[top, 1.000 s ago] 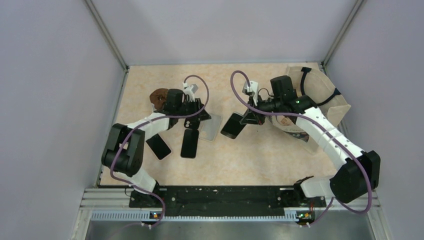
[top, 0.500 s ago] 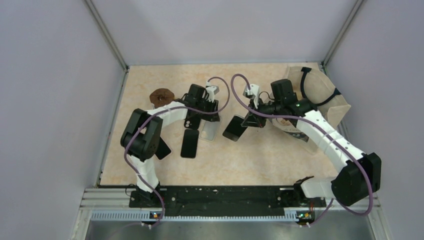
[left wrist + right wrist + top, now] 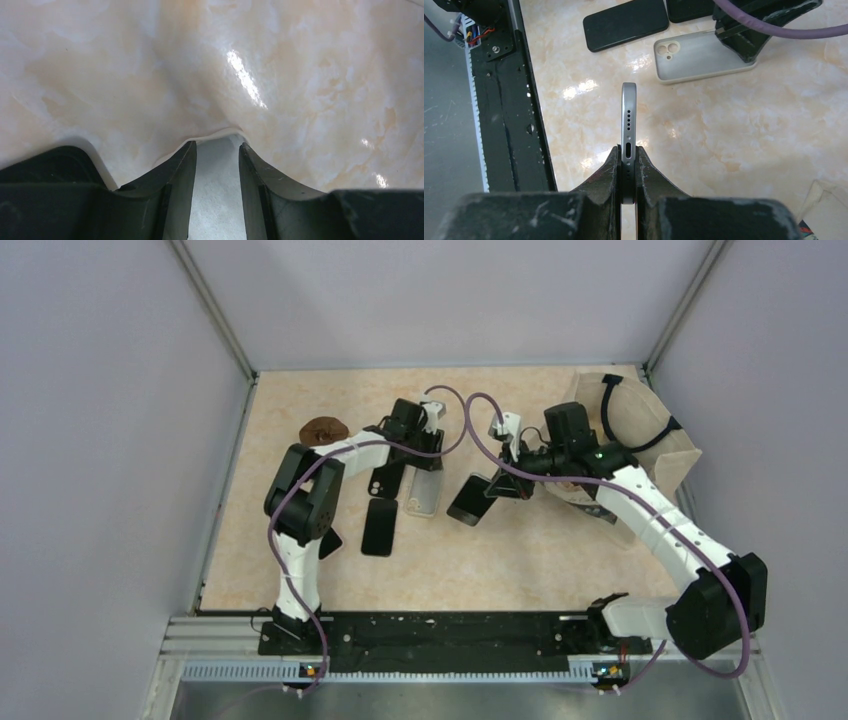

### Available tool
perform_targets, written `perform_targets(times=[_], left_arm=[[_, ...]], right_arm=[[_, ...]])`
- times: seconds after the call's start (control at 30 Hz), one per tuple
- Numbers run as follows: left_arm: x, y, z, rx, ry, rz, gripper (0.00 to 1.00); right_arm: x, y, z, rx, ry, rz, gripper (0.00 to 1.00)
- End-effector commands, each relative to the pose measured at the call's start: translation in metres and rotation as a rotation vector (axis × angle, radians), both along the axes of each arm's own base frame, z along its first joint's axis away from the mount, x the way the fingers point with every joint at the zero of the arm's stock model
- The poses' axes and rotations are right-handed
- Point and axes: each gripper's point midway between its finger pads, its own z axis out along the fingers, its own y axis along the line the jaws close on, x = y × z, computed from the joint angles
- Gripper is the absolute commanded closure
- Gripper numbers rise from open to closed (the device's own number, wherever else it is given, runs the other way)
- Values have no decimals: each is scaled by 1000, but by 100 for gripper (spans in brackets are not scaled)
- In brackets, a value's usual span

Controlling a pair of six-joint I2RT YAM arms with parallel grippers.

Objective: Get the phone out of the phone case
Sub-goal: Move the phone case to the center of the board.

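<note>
My right gripper will go left in the top view and bring the silver-edged phone down onto bare tabletop (image 3: 420,538) (image 3: 624,64) beside the nearer black phone, then release it, as the pale grey case lies empty.
My right gripper (image 3: 628,150) is shut on the bottom edge of the phone (image 3: 629,115), a silver-edged slab held on edge above the table. From above, the phone (image 3: 468,502) hangs at the right gripper (image 3: 497,485), to the right of the case and apart from it. The pale grey phone case (image 3: 696,60) lies empty and open side up, its camera hole showing. My left gripper (image 3: 418,472) stands on the case's (image 3: 424,495) far end. In the left wrist view its fingers (image 3: 177,170) stand a little apart, with the case's pale inner face (image 3: 216,190) between them.
A black phone and an empty black phone case (image 3: 380,526) (image 3: 385,478) lie just left of the pale case, and another phone (image 3: 325,540) lies under the left arm. A brown round object (image 3: 322,430) is at the back left. A tan bag (image 3: 640,430) stands at the right. The black base rail (image 3: 509,100) runs along the near edge.
My left gripper has shifted a little right and turned, staying at the case's far end, and its jaws have parted a little. The right gripper has drifted slightly right with the phone.
</note>
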Motion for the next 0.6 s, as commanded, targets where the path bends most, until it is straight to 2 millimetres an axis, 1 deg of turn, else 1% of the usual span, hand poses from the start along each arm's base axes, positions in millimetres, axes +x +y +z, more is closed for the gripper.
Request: perform_targets(times=[0.0, 0.1, 0.23, 0.37, 0.43, 0.5, 0.57], left_arm=[[38, 9, 2, 38, -76, 78, 58], [48, 13, 5, 30, -89, 101, 58], [57, 17, 17, 20, -124, 105, 58], [55, 11, 37, -14, -152, 59, 54], [50, 8, 52, -34, -171, 27, 47], [45, 5, 63, -53, -186, -12, 34], [39, 2, 71, -71, -199, -47, 27]], right_arm=[[5, 5, 13, 55, -50, 29, 100], [5, 7, 7, 54, -30, 36, 100], [5, 12, 0, 65, 12, 61, 100], [2, 22, -15, 82, 100, 106, 100], [0, 29, -24, 75, 129, 131, 100], [-2, 36, -30, 69, 148, 151, 100], [-2, 42, -35, 68, 174, 169, 100]])
